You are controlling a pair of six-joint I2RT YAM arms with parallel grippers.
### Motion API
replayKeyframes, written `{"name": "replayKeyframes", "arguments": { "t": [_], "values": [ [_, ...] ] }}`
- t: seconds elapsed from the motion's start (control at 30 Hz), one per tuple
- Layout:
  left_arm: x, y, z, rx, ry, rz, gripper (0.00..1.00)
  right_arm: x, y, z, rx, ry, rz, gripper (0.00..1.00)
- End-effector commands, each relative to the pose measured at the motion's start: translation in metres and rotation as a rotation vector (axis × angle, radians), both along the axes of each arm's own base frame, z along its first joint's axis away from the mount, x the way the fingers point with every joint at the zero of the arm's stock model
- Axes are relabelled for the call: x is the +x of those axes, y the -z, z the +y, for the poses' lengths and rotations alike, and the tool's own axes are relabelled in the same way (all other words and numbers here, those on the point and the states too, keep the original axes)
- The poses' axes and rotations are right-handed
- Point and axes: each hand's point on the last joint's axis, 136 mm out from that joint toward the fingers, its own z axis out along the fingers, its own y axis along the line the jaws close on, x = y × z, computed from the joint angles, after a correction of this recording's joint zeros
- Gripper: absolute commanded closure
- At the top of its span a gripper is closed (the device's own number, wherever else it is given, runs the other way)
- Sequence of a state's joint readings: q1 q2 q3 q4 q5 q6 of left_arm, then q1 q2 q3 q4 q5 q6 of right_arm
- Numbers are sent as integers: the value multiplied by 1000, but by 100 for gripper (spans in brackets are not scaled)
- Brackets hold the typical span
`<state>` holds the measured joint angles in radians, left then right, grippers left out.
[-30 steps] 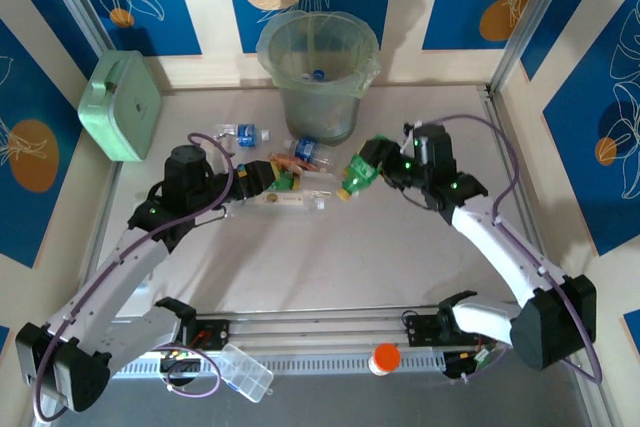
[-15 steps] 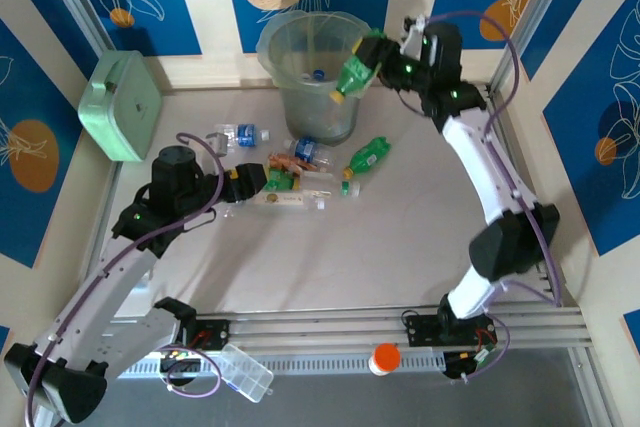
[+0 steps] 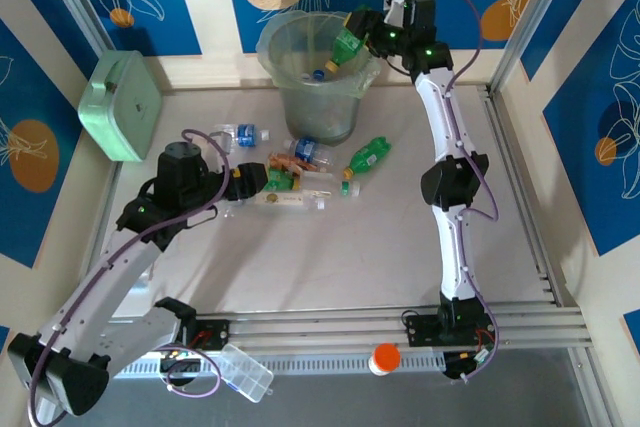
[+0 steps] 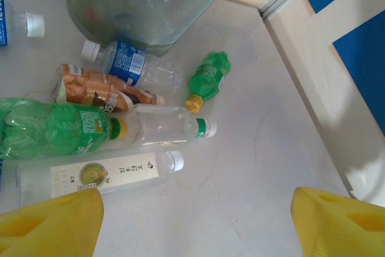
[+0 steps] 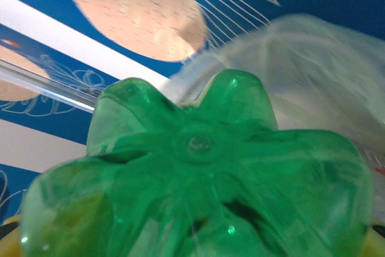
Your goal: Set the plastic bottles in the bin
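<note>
The green bottle goes with my right gripper across the bin's rim toward the middle of the bin's opening (image 3: 310, 55) next for release, since it hangs close to the bin's rim.
My right gripper (image 3: 360, 39) is shut on a green bottle (image 3: 343, 50) with a yellow cap, held tilted cap-down over the rim of the translucent bin (image 3: 318, 97). In the right wrist view the bottle's green base (image 5: 198, 173) is close up, with the bin's liner (image 5: 313, 70) behind it. My left gripper (image 3: 262, 177) hangs open over a heap of bottles. Its yellow fingers (image 4: 54, 224) straddle bare table beside a white-labelled clear bottle (image 4: 102, 173). A large green bottle (image 4: 54, 127), a clear one (image 4: 165, 127), an orange-labelled one (image 4: 102, 88), a blue-labelled one (image 4: 129, 61) and a small green one (image 4: 207, 79) lie nearby.
A mint green box (image 3: 122, 104) leans at the left wall. Another blue-labelled bottle (image 3: 245, 134) lies left of the bin. An orange-capped white jar (image 3: 385, 358) and a clear plastic case (image 3: 245, 372) sit at the near rail. A metal rail (image 3: 515, 207) borders the right side.
The right arm has carried its green bottle from low over the table up and back to the bin's rim. The left arm has shifted only slightly.
</note>
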<state>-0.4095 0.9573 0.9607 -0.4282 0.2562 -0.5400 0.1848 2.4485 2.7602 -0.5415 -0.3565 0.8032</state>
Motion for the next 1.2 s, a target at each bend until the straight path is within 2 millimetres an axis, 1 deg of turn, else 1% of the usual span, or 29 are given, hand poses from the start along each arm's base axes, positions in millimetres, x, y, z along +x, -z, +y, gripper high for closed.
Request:
{"name": "replayKeyframes", "arguments": {
  "t": [0.0, 0.1, 0.27, 0.33, 0.5, 0.6, 0.63, 0.7, 0.73, 0.8, 1.0, 1.17],
  "values": [
    [5, -8, 2, 10, -3, -40, 19, -11, -23, 18, -3, -47, -90, 49],
    [8, -6, 2, 12, -6, -36, 19, -9, -16, 30, -29, -54, -105, 49],
    [11, -3, 1, 16, -5, -33, 19, -1, 0, 48, -19, -51, -93, 48],
    [11, -3, 2, 16, -7, -35, 19, 1, 2, 57, -10, -58, -108, 48],
    [12, -1, 4, 27, -13, -33, 19, 4, 9, 78, -12, -74, -147, 44],
    [12, -1, 5, 30, -16, -34, 19, 5, 18, 86, -20, -76, -144, 42],
    [12, -1, 5, 29, -16, -36, 19, 4, 18, 87, -31, -75, -149, 40],
    [12, -1, 5, 32, -19, -38, 19, 1, 14, 92, -53, -76, -177, 32],
    [12, -1, 6, 33, -20, -40, 19, 0, 11, 93, -67, -73, -195, 26],
    [12, -1, 6, 36, -23, -38, 18, -1, 4, 92, -78, -60, -218, 18],
    [12, -4, 7, 33, -25, -47, 18, 1, -19, 77, -61, -25, -254, 16],
    [11, -5, 10, 35, -36, -50, 18, -11, -47, 73, -64, -31, -312, 17]
  ]
}}
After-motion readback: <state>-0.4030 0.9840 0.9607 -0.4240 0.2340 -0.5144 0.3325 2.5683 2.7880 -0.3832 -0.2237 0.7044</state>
